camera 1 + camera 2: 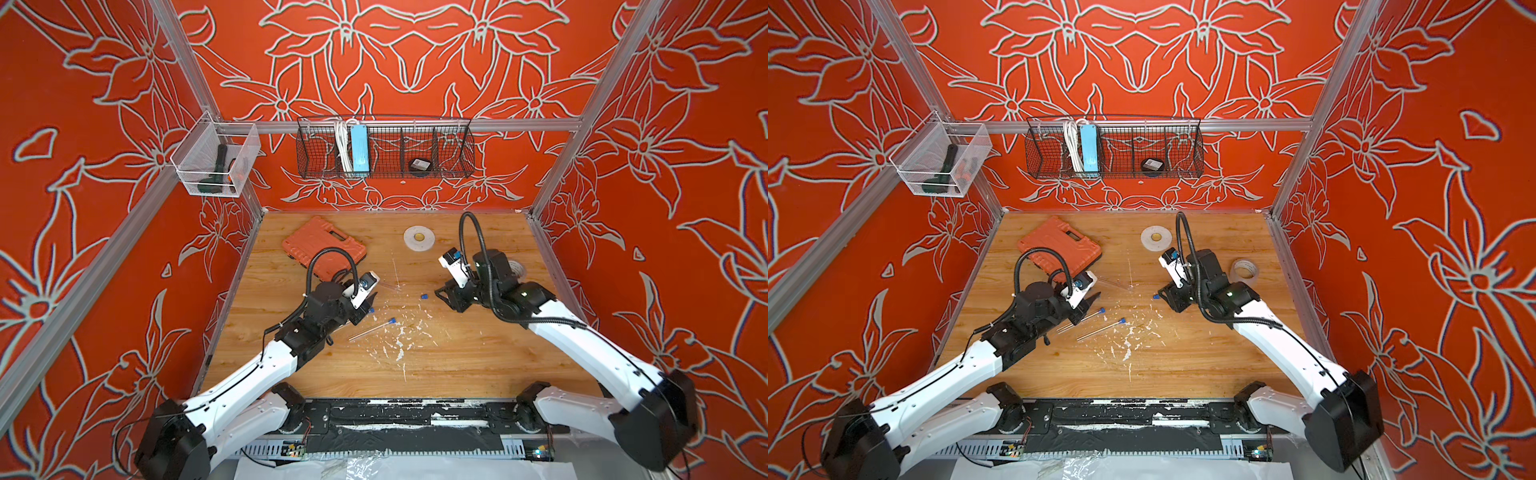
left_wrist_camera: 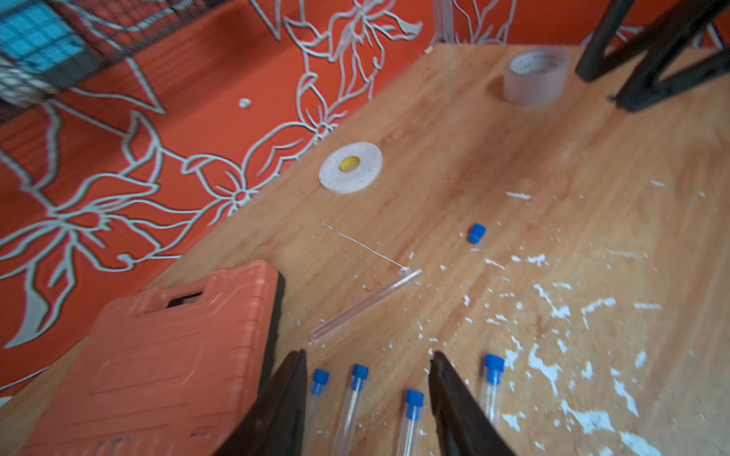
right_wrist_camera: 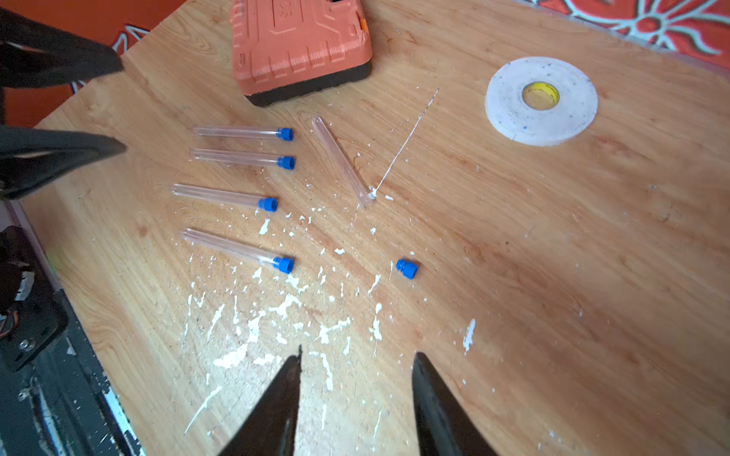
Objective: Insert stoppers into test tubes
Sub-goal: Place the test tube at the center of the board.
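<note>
My right gripper will next swing across and down onto the tube's scratch-side end (image 1: 396, 287) (image 3: 362, 190). The only tube missing a stopper lies below my right gripper, beyond the loose stopper.
Several clear test tubes with blue stoppers in their mouths lie side by side on the wooden table (image 3: 553, 244), such as the tube (image 3: 237, 248) nearest the paint flecks. One uncapped test tube (image 3: 341, 162) (image 2: 365, 306) lies at an angle beyond them. A loose blue stopper (image 3: 407, 269) (image 1: 424, 297) rests on the table between the arms. My left gripper (image 2: 367, 353) hangs open just above the capped ends and grips nothing. Empty and open, my right gripper (image 3: 357, 355) is a short way from the loose stopper.
An orange tool case (image 1: 324, 247) lies at the back left, close to the left arm. A white tape roll (image 1: 419, 238) sits at the back centre, a clear tape roll (image 1: 1244, 270) by the right arm. White paint flecks (image 3: 284, 306) dot the table's middle.
</note>
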`<state>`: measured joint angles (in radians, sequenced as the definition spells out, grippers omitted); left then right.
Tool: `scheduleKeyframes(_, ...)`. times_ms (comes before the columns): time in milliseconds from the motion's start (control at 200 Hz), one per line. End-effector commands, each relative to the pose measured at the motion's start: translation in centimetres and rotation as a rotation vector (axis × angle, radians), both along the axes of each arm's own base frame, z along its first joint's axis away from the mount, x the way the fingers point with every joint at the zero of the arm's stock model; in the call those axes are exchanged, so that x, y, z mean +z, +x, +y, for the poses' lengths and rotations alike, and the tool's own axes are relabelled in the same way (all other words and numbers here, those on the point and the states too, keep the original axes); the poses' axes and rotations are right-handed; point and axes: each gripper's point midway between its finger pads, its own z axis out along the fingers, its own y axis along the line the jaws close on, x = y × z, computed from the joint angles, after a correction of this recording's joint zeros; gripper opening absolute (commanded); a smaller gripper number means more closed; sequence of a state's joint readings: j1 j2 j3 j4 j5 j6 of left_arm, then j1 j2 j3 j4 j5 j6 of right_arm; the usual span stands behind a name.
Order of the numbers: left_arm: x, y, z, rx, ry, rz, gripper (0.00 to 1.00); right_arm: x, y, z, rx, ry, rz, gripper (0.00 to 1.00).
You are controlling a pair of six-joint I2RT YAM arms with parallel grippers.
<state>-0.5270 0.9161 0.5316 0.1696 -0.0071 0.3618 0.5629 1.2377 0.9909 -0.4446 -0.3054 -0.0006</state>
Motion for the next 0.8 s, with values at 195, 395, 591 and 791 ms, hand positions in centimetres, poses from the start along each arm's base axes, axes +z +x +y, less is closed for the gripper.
scheduleKeyframes(195, 7.0, 2.0, 6.3, 0.245, -0.395, -0.170, 0.50, -4.6, 4.6, 4.5, 0.256, -0.248, -0.024, 0.46)
scheduleKeyframes(395, 8.1, 1.8, 8.0, 0.285, -0.453, -0.206, 0.50, -9.0, 6.1, 7.6, 0.418, -0.365, 0.037, 0.44)
scheduleKeyframes(591, 8.8, 1.4, 8.5, 0.297, -0.457, -0.236, 0.50, -11.2, 7.2, 10.3, 0.491, -0.409, 0.058, 0.42)
scheduleKeyframes(791, 9.0, 1.3, 8.8, 0.307, -0.460, -0.244, 0.50, -13.1, 8.3, 11.8, 0.506, -0.451, 0.094, 0.41)
